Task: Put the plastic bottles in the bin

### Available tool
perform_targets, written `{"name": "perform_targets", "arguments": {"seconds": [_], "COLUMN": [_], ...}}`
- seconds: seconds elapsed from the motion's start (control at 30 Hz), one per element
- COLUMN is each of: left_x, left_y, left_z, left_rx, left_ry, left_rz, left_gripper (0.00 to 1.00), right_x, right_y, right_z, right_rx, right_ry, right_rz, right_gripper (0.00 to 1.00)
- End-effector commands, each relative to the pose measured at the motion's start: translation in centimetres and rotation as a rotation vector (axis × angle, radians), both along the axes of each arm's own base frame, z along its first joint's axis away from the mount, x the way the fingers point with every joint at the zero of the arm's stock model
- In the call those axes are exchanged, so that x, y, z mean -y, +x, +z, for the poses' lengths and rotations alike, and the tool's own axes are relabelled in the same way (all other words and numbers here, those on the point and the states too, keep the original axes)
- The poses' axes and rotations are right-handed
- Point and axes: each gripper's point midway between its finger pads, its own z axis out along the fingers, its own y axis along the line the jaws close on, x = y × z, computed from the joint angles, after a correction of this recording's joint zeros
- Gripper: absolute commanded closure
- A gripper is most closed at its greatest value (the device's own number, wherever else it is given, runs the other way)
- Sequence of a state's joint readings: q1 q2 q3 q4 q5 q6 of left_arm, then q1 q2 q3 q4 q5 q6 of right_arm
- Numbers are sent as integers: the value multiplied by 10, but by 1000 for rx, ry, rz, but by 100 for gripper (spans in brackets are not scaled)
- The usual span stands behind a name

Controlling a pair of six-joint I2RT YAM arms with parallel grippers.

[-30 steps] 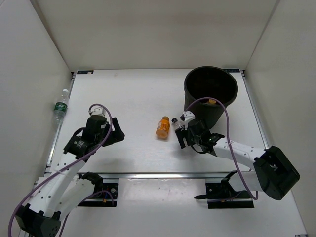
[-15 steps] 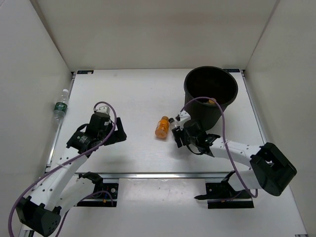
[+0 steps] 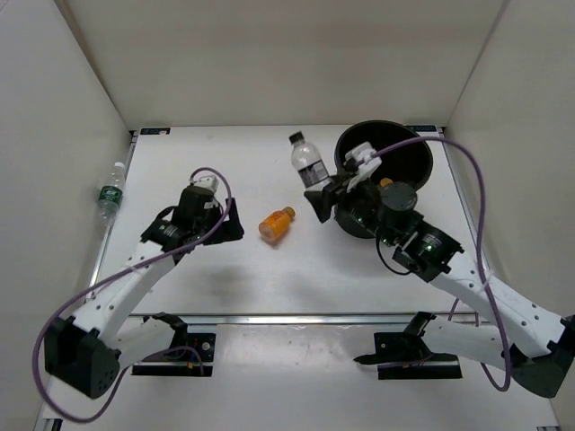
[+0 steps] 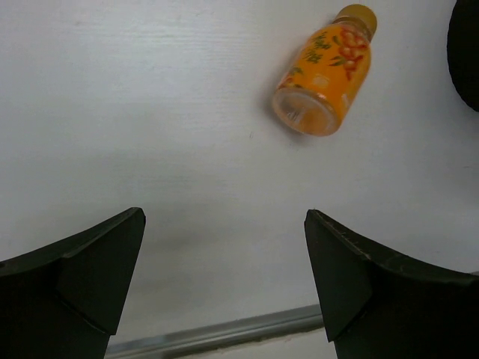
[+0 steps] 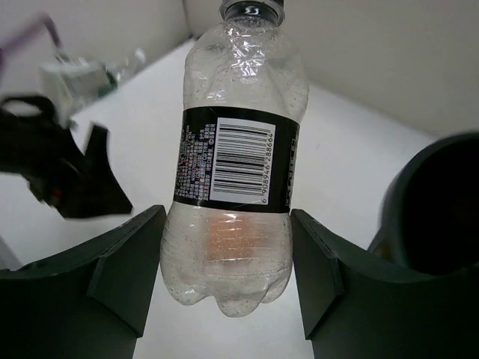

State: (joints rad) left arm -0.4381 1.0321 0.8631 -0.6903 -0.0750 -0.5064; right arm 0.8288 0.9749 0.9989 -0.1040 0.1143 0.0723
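The right gripper carries the clear bottle to the right in the top view, over the bin's opening [image 3: 393,163] [image 5: 447,213], next. It then releases the bottle, since the bin's opening lies that way.
My right gripper [image 3: 323,199] is shut on a clear bottle [image 3: 308,165] with a black label and dark cap. It holds the bottle upright in the air just left of the black bin [image 3: 409,135]. In the right wrist view the fingers clamp the bottle's [image 5: 236,172] base, and the bin [image 5: 438,202] is at the right. A short orange bottle [image 3: 277,224] lies on the table. My left gripper [image 3: 232,223] is open and empty just left of it. In the left wrist view the orange bottle [image 4: 323,75] lies ahead of the open gripper [image 4: 224,277].
A green-label bottle [image 3: 110,190] lies against the left wall, off the table's left edge. A small orange thing [image 3: 386,182] shows at the bin's near rim. The metal front rail [image 4: 224,333] runs along the table's near edge.
My right gripper has lifted the clear bottle off the table, up and back beside the bin. The orange bottle has shifted left. My left gripper has moved right, close to it.
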Motion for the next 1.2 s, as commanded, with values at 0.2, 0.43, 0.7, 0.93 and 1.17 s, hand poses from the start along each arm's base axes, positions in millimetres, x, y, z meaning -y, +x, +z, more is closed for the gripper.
{"name": "perform_targets", "arguments": {"seconds": [0.2, 0.43, 0.7, 0.93, 1.17], "left_x": [79, 92, 108, 101, 107], "left_y": [131, 179, 160, 162, 166], "left_z": [4, -14, -38, -79, -91], "left_rx": [217, 227, 168, 44, 8], "left_ry": [-26, 75, 37, 100, 160], "left_rz": [-248, -354, -470, -465, -456], "left_gripper": [1, 1, 1, 1, 2], "right_x": [113, 161, 177, 169, 167], "right_y": [75, 85, 82, 75, 55], "right_z": [57, 18, 28, 64, 85], "right_rx": [48, -99, -91, -21, 24], "right_ry": [40, 27, 14, -41, 5], "right_rz": [-351, -481, -533, -545, -541], "right_gripper": [77, 6, 1, 1, 1]}}
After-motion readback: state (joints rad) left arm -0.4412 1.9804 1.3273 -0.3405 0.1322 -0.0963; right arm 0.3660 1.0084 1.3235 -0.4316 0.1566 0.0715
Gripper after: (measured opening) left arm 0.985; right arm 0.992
